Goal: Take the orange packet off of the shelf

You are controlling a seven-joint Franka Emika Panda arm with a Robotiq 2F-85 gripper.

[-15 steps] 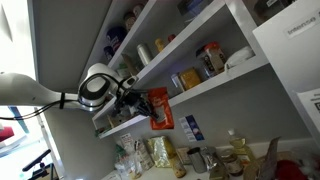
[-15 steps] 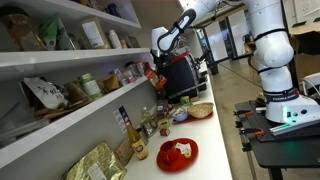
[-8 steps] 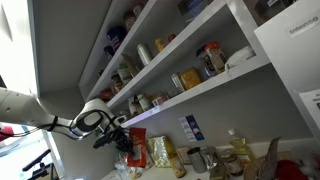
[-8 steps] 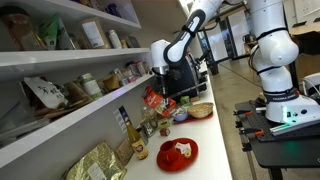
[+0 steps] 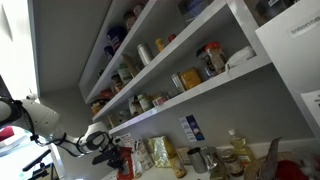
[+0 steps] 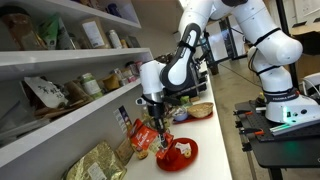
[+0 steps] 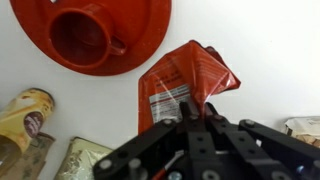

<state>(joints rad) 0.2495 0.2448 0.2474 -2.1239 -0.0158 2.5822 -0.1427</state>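
Observation:
The orange packet (image 6: 144, 137) goes down and away from the red plate onto the bare white countertop beside the plate next, because that spot is clear of things.
My gripper (image 7: 187, 112) is shut on the orange packet (image 7: 180, 85), a flat orange-red pouch with a white label. In the wrist view the packet hangs from the fingers above the white countertop. In an exterior view the gripper (image 6: 152, 112) holds the packet (image 6: 144, 137) low over the counter, well below the white shelf (image 6: 60, 115). In an exterior view the packet (image 5: 126, 163) shows under the shelf (image 5: 190, 95), with the gripper (image 5: 112, 153) beside it.
A red plate (image 7: 100, 35) with a red cup (image 7: 80, 35) sits on the counter near the packet; it also shows in an exterior view (image 6: 178, 152). Yellowish packets (image 7: 25, 115), bottles (image 6: 128, 132) and jars crowd the counter. Shelves hold jars and cans (image 5: 205, 58).
The arm has carried the orange packet away from the shelf edge and down to just above the counter, next to the red plate. The gripper stays shut on it.

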